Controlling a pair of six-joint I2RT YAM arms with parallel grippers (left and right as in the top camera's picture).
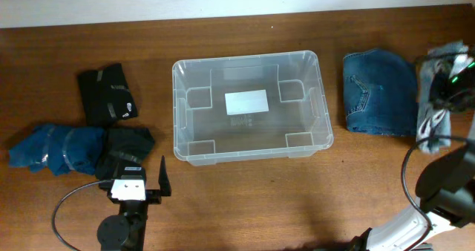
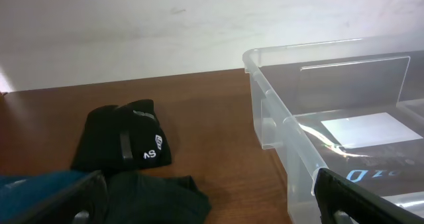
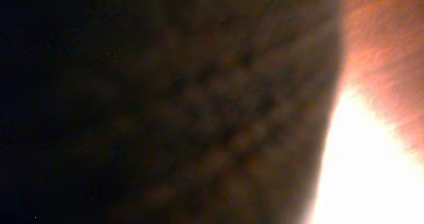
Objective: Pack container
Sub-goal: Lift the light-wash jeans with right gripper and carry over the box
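Note:
I will next lift the grey garment across the jeans with my right gripper, then lower and release it, as the bin's bare bottom is to its left in the overhead view.
The container is a clear plastic bin with a white label on its bottom; it stands at the table's middle with nothing in it. Its left corner shows in the left wrist view. My left gripper is open and empty at the front left, low over a crumpled black garment; in its wrist view the fingers are spread wide. My right gripper is at the far right, holding a grey garment up above the table. Its wrist view is dark, filled by blurred fabric.
A folded black garment with white print lies left of the bin, also in the left wrist view. A blue garment lies at the far left. Folded jeans lie between the bin and the grey garment.

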